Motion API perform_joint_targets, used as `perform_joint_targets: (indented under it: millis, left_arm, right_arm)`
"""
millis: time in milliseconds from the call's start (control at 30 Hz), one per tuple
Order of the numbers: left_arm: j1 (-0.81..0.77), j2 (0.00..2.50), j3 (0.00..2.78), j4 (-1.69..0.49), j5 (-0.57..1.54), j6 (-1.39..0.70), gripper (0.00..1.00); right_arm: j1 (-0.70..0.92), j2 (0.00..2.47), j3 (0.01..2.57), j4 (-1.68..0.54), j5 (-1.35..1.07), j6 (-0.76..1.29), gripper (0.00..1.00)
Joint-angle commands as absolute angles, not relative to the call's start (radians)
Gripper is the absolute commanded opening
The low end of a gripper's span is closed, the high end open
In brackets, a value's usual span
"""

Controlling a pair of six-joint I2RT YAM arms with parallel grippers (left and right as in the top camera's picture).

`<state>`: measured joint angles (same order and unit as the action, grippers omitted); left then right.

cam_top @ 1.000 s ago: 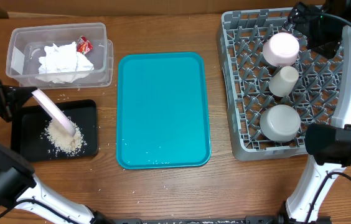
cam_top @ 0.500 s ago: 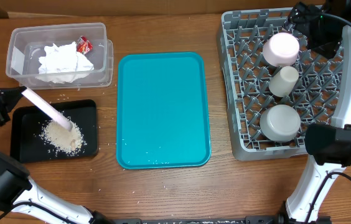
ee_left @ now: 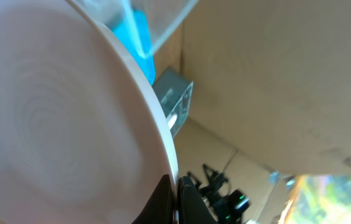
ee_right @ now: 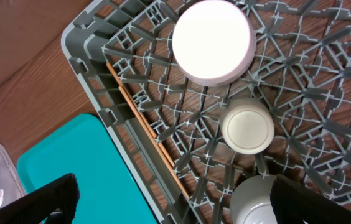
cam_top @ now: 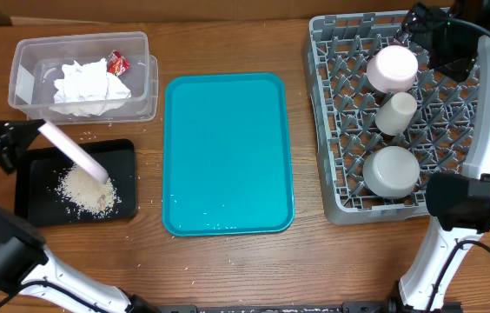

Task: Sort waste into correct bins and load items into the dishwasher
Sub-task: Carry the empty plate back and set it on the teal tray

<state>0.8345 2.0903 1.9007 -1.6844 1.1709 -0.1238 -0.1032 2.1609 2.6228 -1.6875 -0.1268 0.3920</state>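
Observation:
The teal tray (cam_top: 222, 154) is empty, so my left gripper will next swing to the right in the overhead view and down over it, turn the plate (cam_top: 73, 153) flat and let it go.
My left gripper (cam_top: 6, 143) is shut on the rim of a pale pink plate (cam_top: 73, 153), held tilted on edge over the black tray (cam_top: 123, 152), which has a pile of rice (cam_top: 84, 193) in it. In the left wrist view the plate (ee_left: 57, 118) fills the left part of the frame and the fingers (ee_left: 178, 199) pinch its edge. My right gripper (ee_right: 169, 199) is open and empty, high above the grey dishwasher rack (cam_top: 325, 87). The rack holds a pink bowl (cam_top: 391, 68), a cream cup (cam_top: 395, 113) and a grey bowl (cam_top: 391, 171), all upside down.
A clear plastic bin (cam_top: 141, 56) at the back left holds white tissue (cam_top: 89, 84) and a red wrapper (cam_top: 117, 62). A teal tray (cam_top: 228, 152) lies in the middle. Rice grains are scattered on the wood near the black tray.
The left gripper and plate swung left and back a little, then returned right. The plate's lower edge stays over the rice pile. The right arm has not moved.

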Motion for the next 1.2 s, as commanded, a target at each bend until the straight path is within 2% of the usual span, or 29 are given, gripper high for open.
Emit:
perform_joint_targets:
  millis: [0, 100, 233, 467, 667, 900, 1167]
  left_arm:
    - [0.706, 1.918, 1.899, -1.691, 1.193, -0.128, 0.04]
    - [0.595, 1.852, 1.899, -1.691, 1.125, -0.169, 0.04]
    - [0.352, 1.801, 1.899, -1.668, 0.9, -0.252, 0.04]
    - [-0.067, 1.833, 1.899, -1.462, 0.32, -0.442, 0.04]
    - [-0.36, 1.916, 1.899, -1.293, 0.089, -0.519, 0.04]
    - [-0.569, 2.088, 1.899, -1.188, -0.091, -0.551, 0.04]
    - [-0.61, 2.249, 1.899, -1.2, -0.115, -0.591, 0.04]
  right_arm:
    - [-0.102, 2.137, 2.637, -1.685, -0.132, 0.394, 1.0]
    - [-0.102, 2.137, 2.637, -1.685, -0.132, 0.394, 1.0]
    - [-0.102, 2.137, 2.637, -1.685, -0.132, 0.394, 1.0]
    - [-0.102, 2.137, 2.637, -1.685, -0.132, 0.394, 1.0]
    - [-0.102, 2.137, 2.637, -1.685, -0.132, 0.394, 1.0]
    - [-0.102, 2.137, 2.637, -1.685, -0.132, 0.394, 1.0]
    - [-0.102, 2.137, 2.637, -1.645, -0.141, 0.394, 1.0]
